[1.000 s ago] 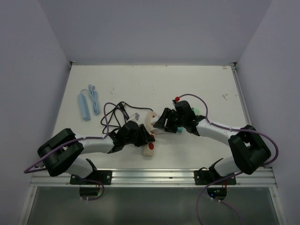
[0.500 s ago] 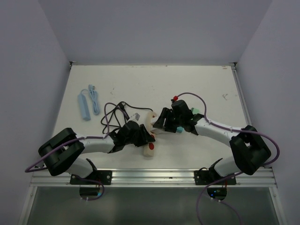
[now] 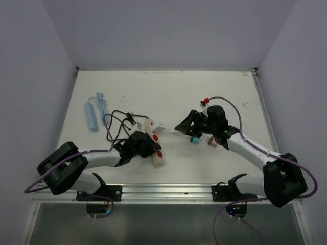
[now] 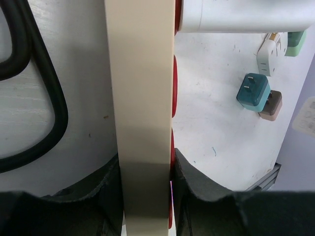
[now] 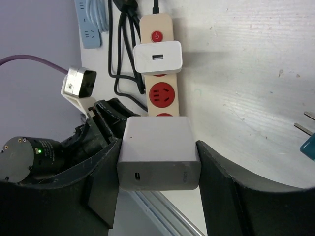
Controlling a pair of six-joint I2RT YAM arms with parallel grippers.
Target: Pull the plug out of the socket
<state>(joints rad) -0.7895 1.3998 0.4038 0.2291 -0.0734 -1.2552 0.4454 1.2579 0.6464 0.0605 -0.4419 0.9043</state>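
I will next swing my right gripper over to its right in the top view, go down and release the unplugged charger, because bare tabletop by the brown adapter is below.
The beige power strip (image 3: 155,148) with red sockets lies at the table's middle left, and its black cord (image 3: 120,125) is coiled behind it. My left gripper (image 3: 145,145) is shut on the strip's near end; the left wrist view shows both jaws pressed on its sides (image 4: 140,98). My right gripper (image 3: 177,128) is shut on a white charger plug (image 5: 158,160), held to the right of the strip and apart from it. A second white charger (image 5: 157,58) sits plugged in near the strip's far end.
A light blue power strip (image 3: 92,116) with a blue cord lies at the far left. A teal plug (image 3: 194,139) and a brown adapter (image 3: 210,142) lie under my right arm. A white adapter (image 4: 269,49) and a green one (image 4: 295,42) lie beyond them.
My right gripper has moved right, away from the strip, taking the white charger plug with it. My left gripper and the strip have shifted left and turned a little.
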